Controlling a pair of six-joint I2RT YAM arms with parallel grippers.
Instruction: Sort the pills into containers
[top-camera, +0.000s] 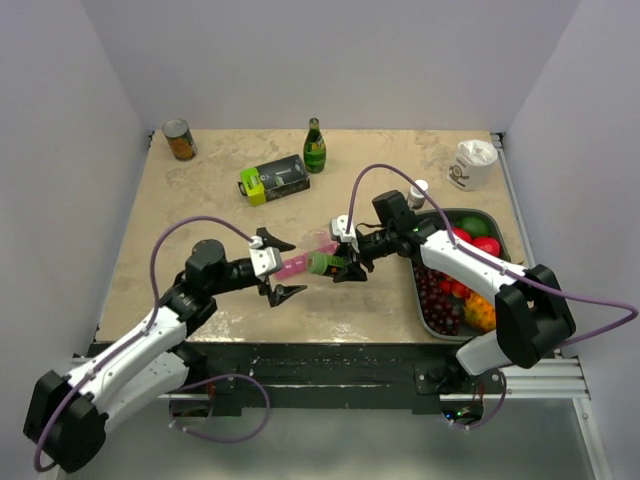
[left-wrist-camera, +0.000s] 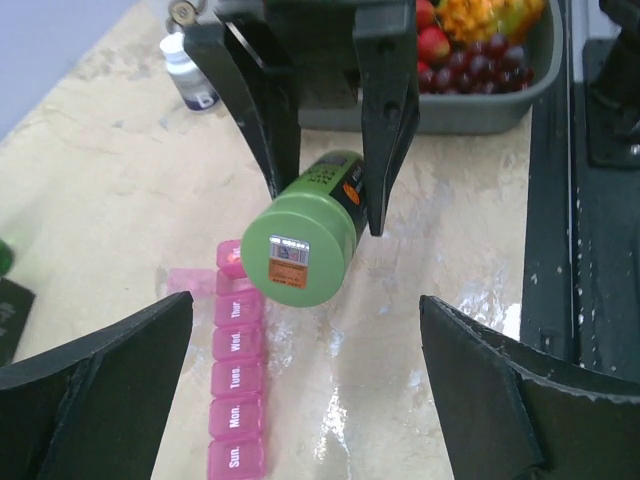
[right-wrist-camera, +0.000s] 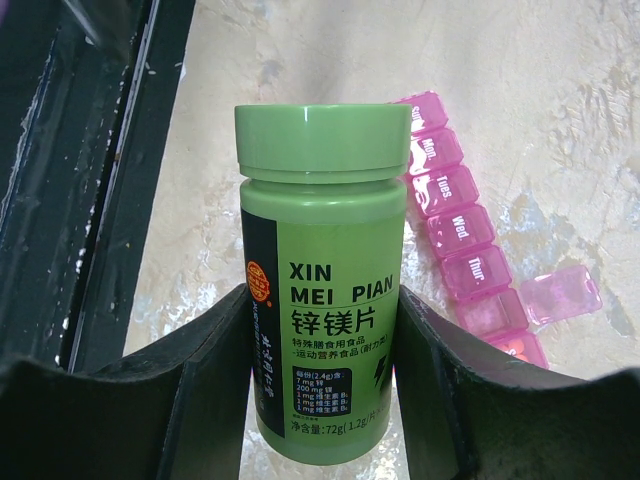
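Note:
Next, my left gripper will advance to the right in the top view, open fingers straddling the bottle's green lid, and close, since the lid points at it from there.
My right gripper (right-wrist-camera: 320, 300) is shut on a green pill bottle (right-wrist-camera: 320, 280), held lying level above the table with its lid on and pointing at the left arm. The bottle (top-camera: 322, 263) hangs over the pink strip of containers (top-camera: 296, 267). My left gripper (left-wrist-camera: 308, 320) stands wide open just short of the lid (left-wrist-camera: 300, 250), touching nothing. The containers (left-wrist-camera: 237, 375) lie flat, day labels up. One lid near the far end (right-wrist-camera: 562, 293) is flipped open. A reddish speck shows in the end compartment (right-wrist-camera: 515, 345); whether it is a pill I cannot tell.
A grey fruit tray (top-camera: 478, 212) sits at the right, a small white bottle (top-camera: 417, 192) by its far corner. Behind are a black-and-lime box (top-camera: 273, 180), a green glass bottle (top-camera: 315, 147), a can (top-camera: 180, 140) and a white cup (top-camera: 472, 163).

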